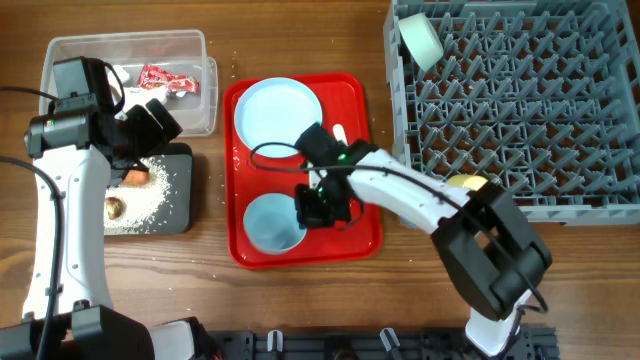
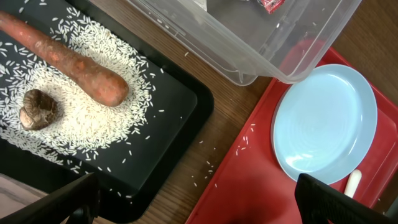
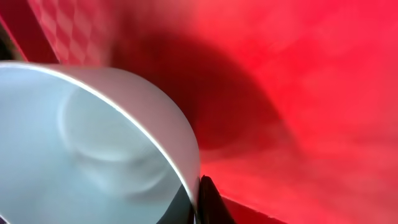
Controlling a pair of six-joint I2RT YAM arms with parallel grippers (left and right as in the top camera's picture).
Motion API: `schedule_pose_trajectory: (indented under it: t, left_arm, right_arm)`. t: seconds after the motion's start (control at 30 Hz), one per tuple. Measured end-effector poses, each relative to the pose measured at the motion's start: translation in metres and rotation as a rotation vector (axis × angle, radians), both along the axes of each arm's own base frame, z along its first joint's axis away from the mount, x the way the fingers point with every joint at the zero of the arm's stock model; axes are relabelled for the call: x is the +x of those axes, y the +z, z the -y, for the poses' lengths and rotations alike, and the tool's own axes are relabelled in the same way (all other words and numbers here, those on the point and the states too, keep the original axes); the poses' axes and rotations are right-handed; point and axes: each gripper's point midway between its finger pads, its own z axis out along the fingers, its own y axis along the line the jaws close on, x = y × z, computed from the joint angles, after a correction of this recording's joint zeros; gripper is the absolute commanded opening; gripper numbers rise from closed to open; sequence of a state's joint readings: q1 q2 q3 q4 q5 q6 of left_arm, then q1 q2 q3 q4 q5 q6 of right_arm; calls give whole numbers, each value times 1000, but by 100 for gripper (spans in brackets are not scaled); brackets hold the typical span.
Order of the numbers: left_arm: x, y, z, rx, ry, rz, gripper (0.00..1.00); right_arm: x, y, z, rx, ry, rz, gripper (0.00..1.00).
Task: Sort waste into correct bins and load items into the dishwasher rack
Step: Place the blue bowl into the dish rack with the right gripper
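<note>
The second pale bowl needs my right gripper to lift it outward over the rack next, tilt it on edge and lower it into the free rack slots beside the pale dish already there.
A pale blue bowl (image 1: 268,224) is held just above the red tray (image 1: 355,240). My right gripper (image 1: 318,207) is shut on the bowl's right rim (image 3: 124,124), one finger inside and one outside (image 3: 198,202). A light blue plate (image 1: 277,110) and a white spoon (image 1: 340,132) lie at the tray's far end. My left gripper (image 1: 152,122) is open and empty (image 2: 199,208) above the gap between the black tray (image 1: 180,215) and the red tray. The black tray holds rice (image 2: 93,118), a carrot (image 2: 68,59) and a brown lump (image 2: 38,109). The clear tub (image 1: 195,110) holds a red-and-white wrapper (image 1: 165,78).
The grey rack (image 1: 520,110) stands at the right, with a second pale bowl (image 1: 420,38) in its far left corner. A yellow cup (image 1: 465,183) lies by the rack's near edge, partly behind my right arm. Loose rice grains lie on the wood (image 2: 208,165).
</note>
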State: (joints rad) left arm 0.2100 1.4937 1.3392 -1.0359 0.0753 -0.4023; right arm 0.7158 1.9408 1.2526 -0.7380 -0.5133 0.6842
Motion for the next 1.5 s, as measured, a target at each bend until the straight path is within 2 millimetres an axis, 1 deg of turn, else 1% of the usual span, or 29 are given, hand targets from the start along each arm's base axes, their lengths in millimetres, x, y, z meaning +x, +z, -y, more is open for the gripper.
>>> schedule_pose_trajectory:
  t: [0.07,0.1,0.13,0.17,0.2,0.27,0.3,0.33,0.37,0.4,0.43,0.47,0.53,0.6,0.63,0.7,0.8,0.83,0.9,0.97,1.03,1.1,1.17,1.3,1.33,1.37,1.4,1.47,1.5]
  left_arm:
    - [0,0,0,0,0,0,100]
    - [0,0,0,0,0,0,100]
    - [0,0,0,0,0,-1,100]
    - [0,0,0,0,0,0,100]
    - [0,0,0,0,0,0,100]
    - [0,0,0,0,0,0,100]
    - [0,0,0,0,0,0,100]
    - [0,0,0,0,0,0,100]
    - [0,0,0,0,0,0,100]
    - [0,0,0,0,0,0,100]
    - [0,0,0,0,0,0,100]
    - [0,0,0,0,0,0,100]
    - [0,0,0,0,0,0,100]
    - [0,0,0,0,0,0,100]
    - [0,0,0,0,0,0,100]
    - [0,0,0,0,0,0,100]
    - [0,0,0,0,0,1,100]
    - [0,0,0,0,0,1,100]
    - [0,0,0,0,0,1,100]
    - [0,0,0,0,0,0,100]
    - [0,0,0,0,0,0,100]
    - [0,0,0,0,0,0,100]
    - [0,0,0,0,0,0,100]
    - [0,0,0,0,0,0,100]
    - [0,0,0,0,0,0,100]
    - [0,0,0,0,0,0,100]
    - [0,0,0,0,0,0,100]
    - [0,0,0,0,0,1,100]
    - [0,0,0,0,0,0,100]
  right_arm:
    - [20,12,16,-18,-40,46,4]
    - [40,30,28,-24,-72,113,4]
    - [58,51,45,-55,-108,196,4]
    - [72,72,66,-101,-145,277,4]
    - [87,97,92,-155,-193,382,4]
    - [114,151,159,-322,-325,618,5]
    - [119,171,189,-424,-383,706,4]
    - [123,194,231,-601,-443,817,4]
    - [126,210,260,-760,-471,896,4]
    - [127,221,279,-893,-467,944,4]
    - [129,230,294,-1031,-423,976,4]
    - [132,234,302,-1129,-358,989,5]
    - [140,233,308,-1268,-198,974,4]
    - [153,221,308,-1385,0,923,4]
    - [163,217,305,-1423,56,923,4]
    - [180,208,300,-1472,135,918,4]
    - [213,205,290,-1547,164,970,5]
    - [216,205,290,-1569,206,959,4]
    - [232,198,284,-1612,257,962,4]
    - [235,188,284,-1651,352,909,4]
    - [236,180,285,-1668,402,874,4]
    - [237,172,285,-1675,435,851,4]
    - [238,169,286,-1676,434,845,4]
    - [230,159,287,-1653,508,795,4]
    - [229,156,285,-1636,527,791,4]
    - [228,154,278,-1609,550,797,8]
    - [226,151,270,-1585,576,802,15]
    - [224,147,261,-1560,603,812,32]
    - [223,144,255,-1537,627,816,47]
